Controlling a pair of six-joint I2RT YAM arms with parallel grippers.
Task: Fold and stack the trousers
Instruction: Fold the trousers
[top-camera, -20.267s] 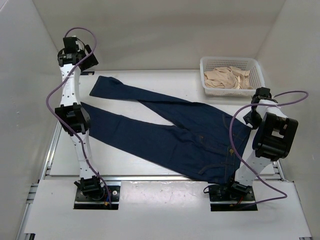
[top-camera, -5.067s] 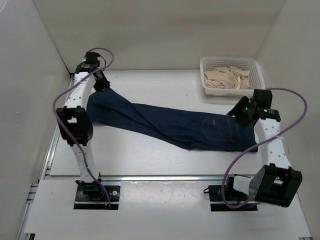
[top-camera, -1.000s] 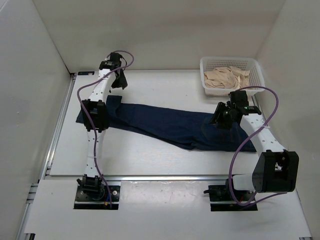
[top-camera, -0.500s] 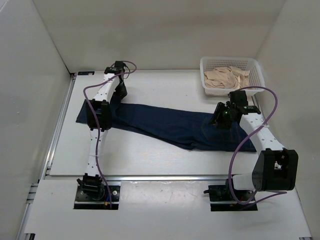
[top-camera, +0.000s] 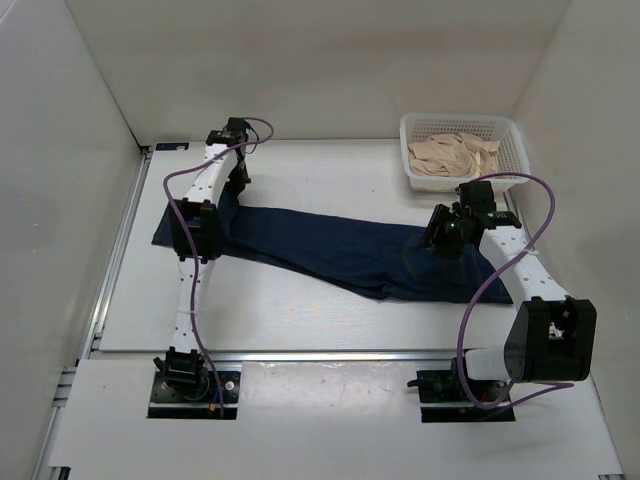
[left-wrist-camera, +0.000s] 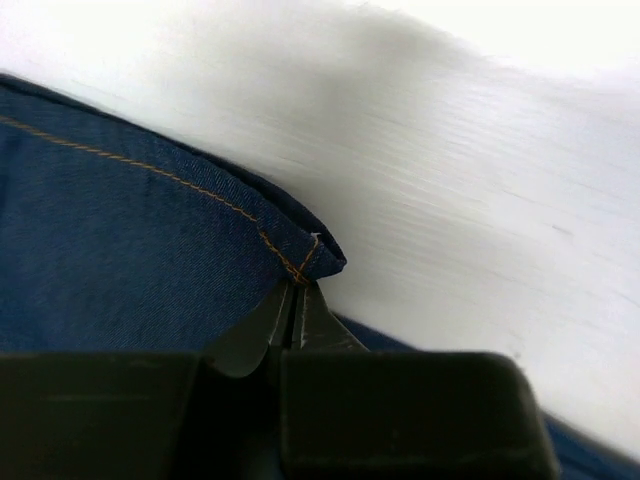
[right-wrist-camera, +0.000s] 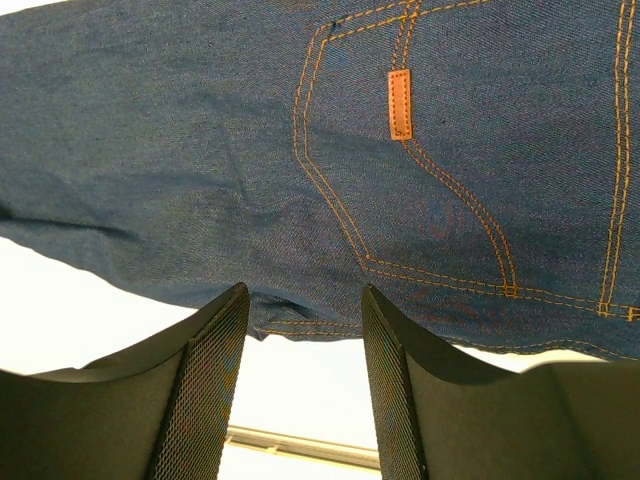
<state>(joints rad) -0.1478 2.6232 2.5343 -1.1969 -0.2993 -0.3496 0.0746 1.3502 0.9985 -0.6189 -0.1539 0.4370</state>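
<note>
My left gripper swings the trousers' drawn-back hem corner over the outer leg end next and releases, since that leg end lies to its left in the top view.
The dark blue trousers (top-camera: 340, 250) lie folded lengthwise across the table, leg ends at the left and waist at the right. My left gripper (top-camera: 239, 181) is down at the far corner of the leg ends. In the left wrist view it (left-wrist-camera: 297, 291) is shut on the stitched hem corner (left-wrist-camera: 312, 256). My right gripper (top-camera: 441, 239) hovers over the seat of the trousers. Its fingers (right-wrist-camera: 305, 293) stand open above the denim edge (right-wrist-camera: 200, 120), with nothing between them. A tan patch (right-wrist-camera: 399, 104) shows beside the pocket stitching.
A white basket (top-camera: 461, 119) holding beige cloth (top-camera: 455, 155) stands at the back right corner. White walls close in the table on the left, back and right. A metal rail (top-camera: 330, 352) runs along the near edge, just behind the arm bases.
My left gripper dropped onto the leg hem and closed from open to shut on its corner. The right arm has risen and moved sideways, and the trousers have gone from spread out to folded lengthwise.
</note>
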